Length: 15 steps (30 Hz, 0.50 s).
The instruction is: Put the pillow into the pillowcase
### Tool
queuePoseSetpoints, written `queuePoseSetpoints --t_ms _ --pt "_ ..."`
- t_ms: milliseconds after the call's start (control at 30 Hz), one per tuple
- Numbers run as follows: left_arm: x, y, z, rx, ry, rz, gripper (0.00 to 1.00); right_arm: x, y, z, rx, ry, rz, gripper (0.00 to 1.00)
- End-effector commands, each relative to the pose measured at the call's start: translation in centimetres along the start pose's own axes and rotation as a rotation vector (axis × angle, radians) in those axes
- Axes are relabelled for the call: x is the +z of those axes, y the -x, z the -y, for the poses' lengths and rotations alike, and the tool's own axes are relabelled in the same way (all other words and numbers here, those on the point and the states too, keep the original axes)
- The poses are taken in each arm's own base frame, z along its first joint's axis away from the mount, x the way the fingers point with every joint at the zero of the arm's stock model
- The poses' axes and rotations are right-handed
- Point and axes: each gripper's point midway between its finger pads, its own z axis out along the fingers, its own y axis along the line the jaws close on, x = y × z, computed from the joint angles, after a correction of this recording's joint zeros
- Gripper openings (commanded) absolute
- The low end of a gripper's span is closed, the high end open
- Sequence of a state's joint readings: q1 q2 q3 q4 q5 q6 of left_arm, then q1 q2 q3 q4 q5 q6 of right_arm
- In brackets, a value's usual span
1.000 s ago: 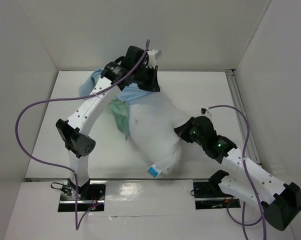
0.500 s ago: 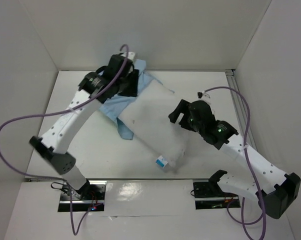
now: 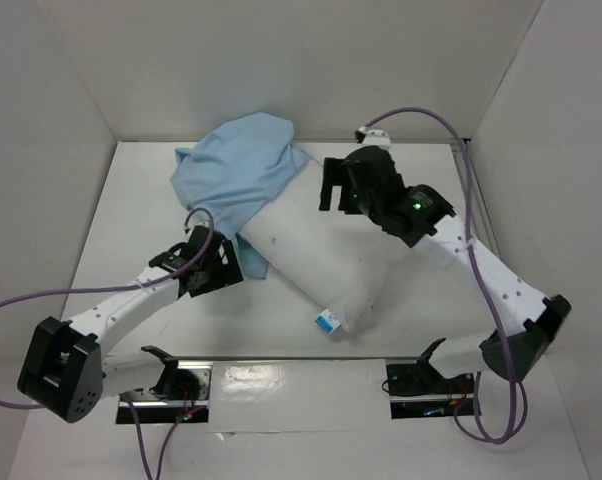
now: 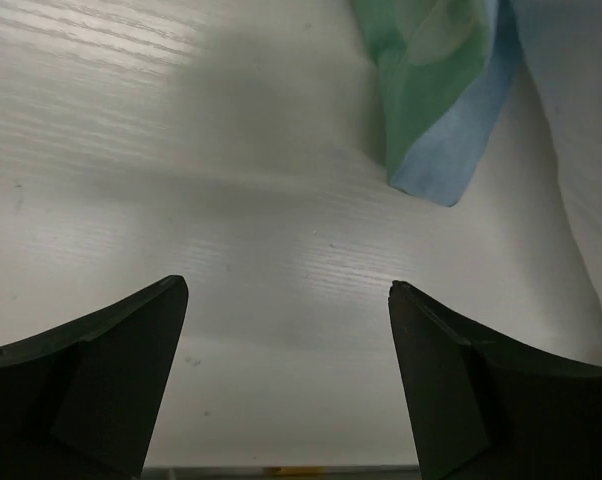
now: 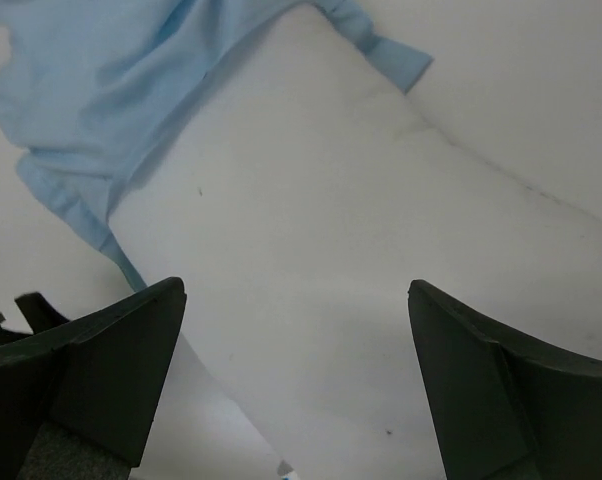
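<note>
Next, my left gripper moves outward and toward the pillow, onto the pillowcase's flap, and closes there, because that flap trails loose beside the pillow's edge.
The white pillow (image 3: pixel 326 250) lies diagonally across the table, its blue-and-white label (image 3: pixel 328 322) at the near corner. The light-blue pillowcase (image 3: pixel 236 170) is bunched over the pillow's far left end, and a sea-green and blue flap (image 4: pixel 436 100) trails onto the table. My left gripper (image 3: pixel 228 270) sits low, just left of the pillow, open over bare table (image 4: pixel 286 288), with the pillow's edge (image 4: pixel 581 150) at its right. My right gripper (image 3: pixel 331 187) hovers above the pillow's far end, open and empty (image 5: pixel 296 288), with pillow (image 5: pixel 331 250) below it and pillowcase (image 5: pixel 131 80) to its upper left.
White walls enclose the table on the left, back and right. A metal rail (image 3: pixel 473 200) runs along the right edge. Purple cables (image 3: pixel 101 300) loop from both arms. The arm bases (image 3: pixel 171 385) are at the near edge.
Both grippers went from shut to open and let go of the cloth. The left arm drew back toward the near left. The right arm swung to the pillow's far end. The pillowcase dropped over that end.
</note>
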State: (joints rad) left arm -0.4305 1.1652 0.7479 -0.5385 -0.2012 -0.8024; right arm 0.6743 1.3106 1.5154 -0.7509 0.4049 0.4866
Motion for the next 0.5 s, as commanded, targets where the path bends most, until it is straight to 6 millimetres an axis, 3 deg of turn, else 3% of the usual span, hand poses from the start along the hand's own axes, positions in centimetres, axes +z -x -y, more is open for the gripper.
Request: queuePoseSetpoints --t_ms 0,167,300,400,467 --pt "1.2 3.0 4.4 -0.099 -0.208 0.135 0.95 1.0 -3.6 -1.9 -0.18 0.036 -0.136 1.0" --pt "3.5 2.7 5.7 -0.073 -0.287 0.133 0.92 2.3 -7.7 -4.4 -0.258 0.149 -0.286 1.0" --pt "5.1 2.8 6.2 -0.056 -0.295 0.119 0.9 3.5 -9.9 -4.8 -0.322 0.129 -0.365 1.0" --pt "6.4 3.0 6.2 -0.071 -0.274 0.103 0.85 4.0 -10.4 -4.8 -0.35 0.098 -0.369 1.0" --pt "7.4 3.0 6.1 -0.089 -0.264 0.085 0.75 4.6 -10.5 -4.8 -0.352 0.086 -0.362 1.0"
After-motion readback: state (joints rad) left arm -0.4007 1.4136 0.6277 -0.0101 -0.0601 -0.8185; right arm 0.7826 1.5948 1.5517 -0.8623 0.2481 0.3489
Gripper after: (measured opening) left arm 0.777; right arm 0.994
